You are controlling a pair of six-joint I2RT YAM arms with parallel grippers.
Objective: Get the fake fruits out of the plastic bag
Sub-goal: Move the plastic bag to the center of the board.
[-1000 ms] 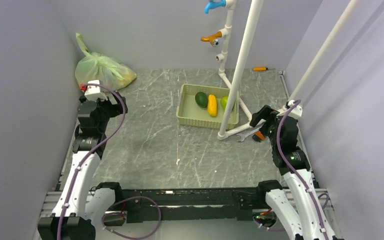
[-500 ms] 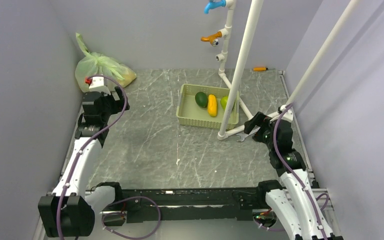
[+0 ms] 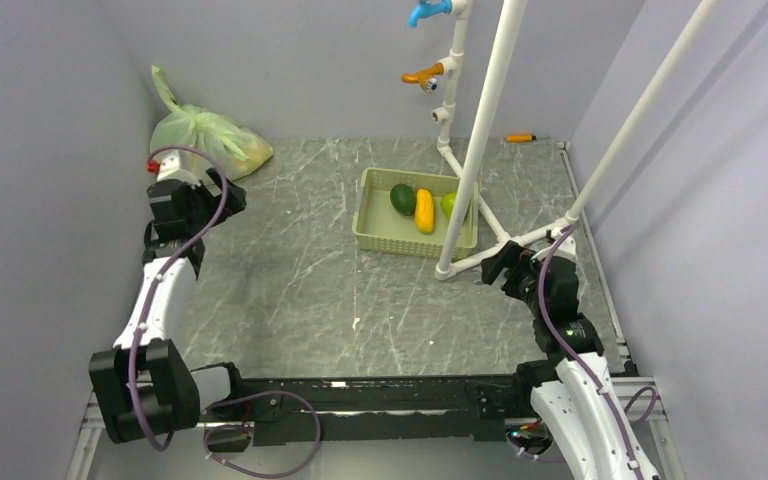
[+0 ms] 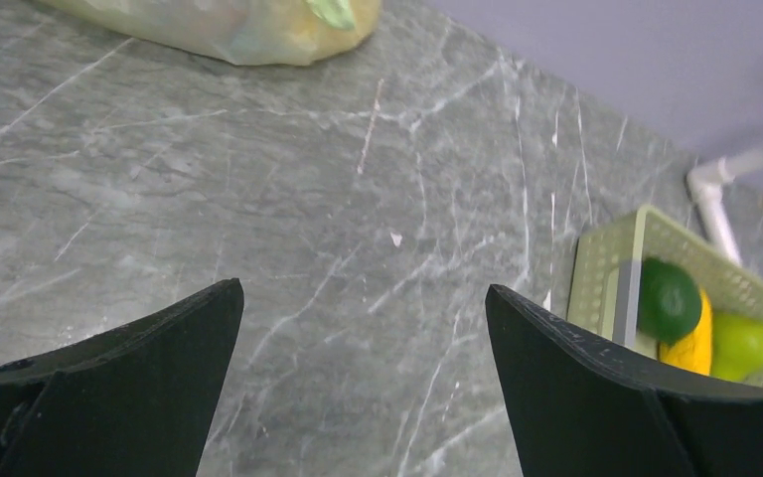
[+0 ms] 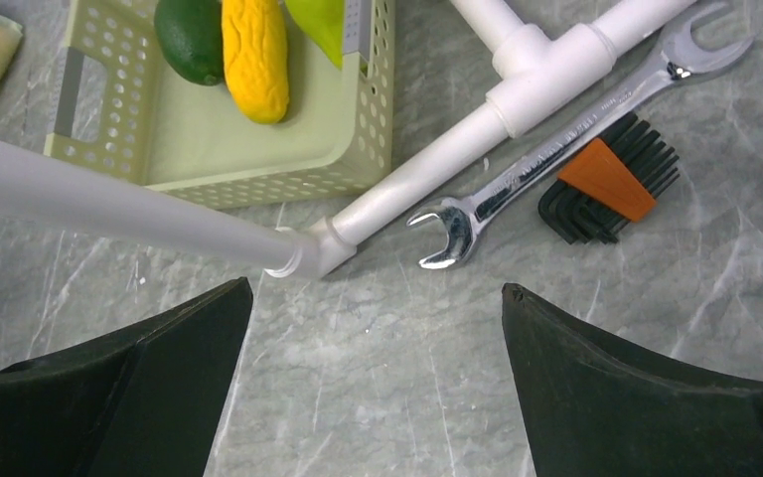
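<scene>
I should next move my left gripper down and outward onto the near edge of the pale-green plastic bag (image 3: pixel 203 139), which is still beyond my open fingers.
The pale-green plastic bag (image 3: pixel 203 139) lies knotted in the far left corner, with fruit shapes dimly showing inside; its edge shows at the top of the left wrist view (image 4: pixel 228 25). A yellow oblong fruit (image 3: pixel 424 210) and a bright green fruit (image 3: pixel 449 204) lie in the beige slotted tray (image 3: pixel 380 228) beside a plain dark green oval fruit (image 3: pixel 402 198). My left gripper (image 3: pixel 218 196) is open and empty, just in front of the bag. My right gripper (image 3: pixel 495 266) is open and empty, near the white pipe foot, right of the tray.
A white pipe stand (image 3: pixel 480 130) rises just right of the tray, its feet spread on the floor. A wrench (image 5: pixel 556 129) and a set of hex keys (image 5: pixel 606 179) lie by the pipe foot. An orange-handled tool (image 3: pixel 520 137) lies at the back wall.
My left gripper has moved back and left, closer to the bag. My right gripper has moved left and nearer, away from the right wall. Both stay open.
</scene>
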